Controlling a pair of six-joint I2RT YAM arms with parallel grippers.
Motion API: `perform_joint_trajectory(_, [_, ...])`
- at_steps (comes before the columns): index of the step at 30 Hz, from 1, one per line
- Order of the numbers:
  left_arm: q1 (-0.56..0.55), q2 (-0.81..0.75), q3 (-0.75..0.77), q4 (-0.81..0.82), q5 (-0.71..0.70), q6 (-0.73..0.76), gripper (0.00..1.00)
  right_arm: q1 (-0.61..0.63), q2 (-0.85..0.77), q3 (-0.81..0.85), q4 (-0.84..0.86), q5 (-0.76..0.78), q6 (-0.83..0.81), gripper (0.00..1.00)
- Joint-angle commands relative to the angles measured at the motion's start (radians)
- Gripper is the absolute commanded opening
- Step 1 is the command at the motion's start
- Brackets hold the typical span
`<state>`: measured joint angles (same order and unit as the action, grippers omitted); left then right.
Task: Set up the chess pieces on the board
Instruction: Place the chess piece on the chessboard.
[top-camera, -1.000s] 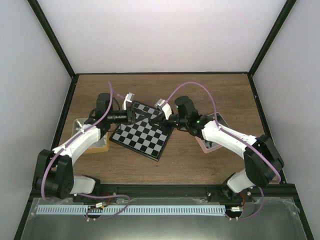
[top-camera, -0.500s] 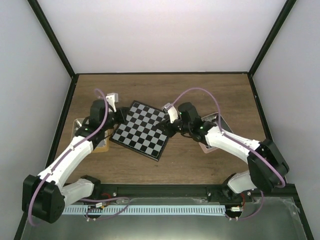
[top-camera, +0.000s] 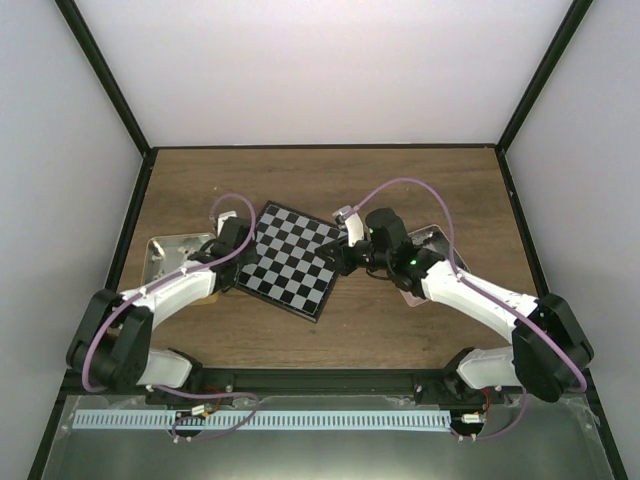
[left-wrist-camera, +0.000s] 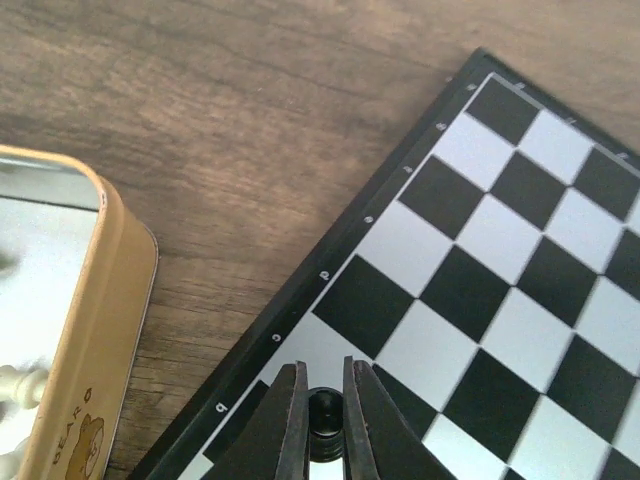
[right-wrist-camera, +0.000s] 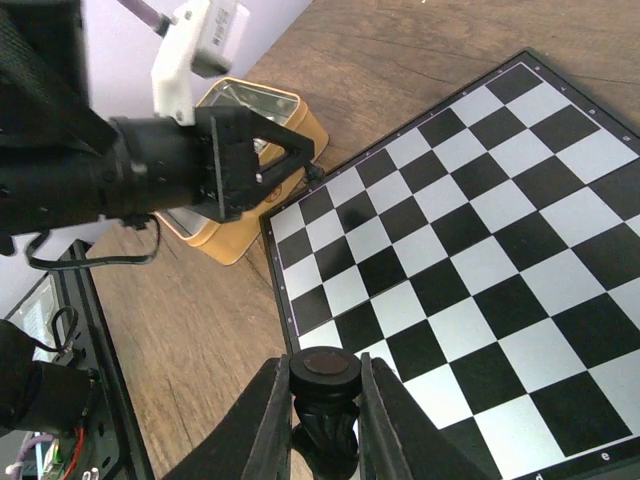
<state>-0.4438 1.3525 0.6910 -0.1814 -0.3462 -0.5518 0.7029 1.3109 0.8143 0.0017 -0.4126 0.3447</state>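
I should next lower the small black chess piece (left-wrist-camera: 324, 412) with my left gripper onto an empty square in the board's outer row beside the tan tray.
The board (top-camera: 287, 262) lies tilted on the table between my two arms, and no pieces stand on the squares in view. My left gripper (top-camera: 240, 258) hangs over the board's left edge (left-wrist-camera: 330, 280). It (left-wrist-camera: 322, 385) is shut on a small black chess piece (left-wrist-camera: 324, 412), seen from above between the fingers. My right gripper (top-camera: 334, 262) is at the board's right edge (right-wrist-camera: 450, 230). It (right-wrist-camera: 323, 375) is shut on a black chess piece (right-wrist-camera: 326, 425) held with its round base up.
A tan tray (top-camera: 178, 252) sits left of the board, its wall (left-wrist-camera: 95, 330) close to my left gripper and a cream-white piece (left-wrist-camera: 20, 382) inside. A pink tray (top-camera: 428, 243) lies under my right arm. Black frame posts (top-camera: 130, 215) border the table.
My left arm swung from the board's far corner out towards the tan tray, then in to the board's left edge. My right gripper drifted slightly right, its piece still held.
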Motion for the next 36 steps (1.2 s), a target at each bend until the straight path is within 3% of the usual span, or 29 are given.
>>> perform_joint_trajectory(1, [-0.004,0.055,-0.032,0.079,-0.057,-0.022,0.04,0.007,-0.012,-0.004,0.016,-0.022,0.020,0.09])
perform_joint_trajectory(8, [-0.002,0.081,-0.110,0.296,-0.051,0.007,0.04,0.007,0.019,0.013,0.008,-0.025,0.016,0.09])
perform_joint_trajectory(17, [-0.004,0.132,-0.127,0.337,-0.041,0.021,0.09,0.007,0.027,0.015,0.005,-0.019,0.011,0.09])
perform_joint_trajectory(20, [-0.004,0.135,-0.132,0.330,-0.043,0.019,0.16,0.007,0.030,0.020,0.000,-0.018,0.007,0.09])
perform_joint_trajectory(25, [-0.004,0.087,-0.125,0.297,-0.036,0.041,0.46,0.007,0.026,0.022,-0.004,-0.014,0.009,0.10])
perform_joint_trajectory(31, [-0.004,-0.043,-0.066,0.208,-0.010,0.066,0.58,0.007,0.026,0.020,0.002,-0.024,0.054,0.11])
perform_joint_trajectory(36, [-0.004,-0.221,-0.025,0.207,0.173,0.073,0.67,0.007,0.056,0.041,0.089,0.007,0.313,0.11])
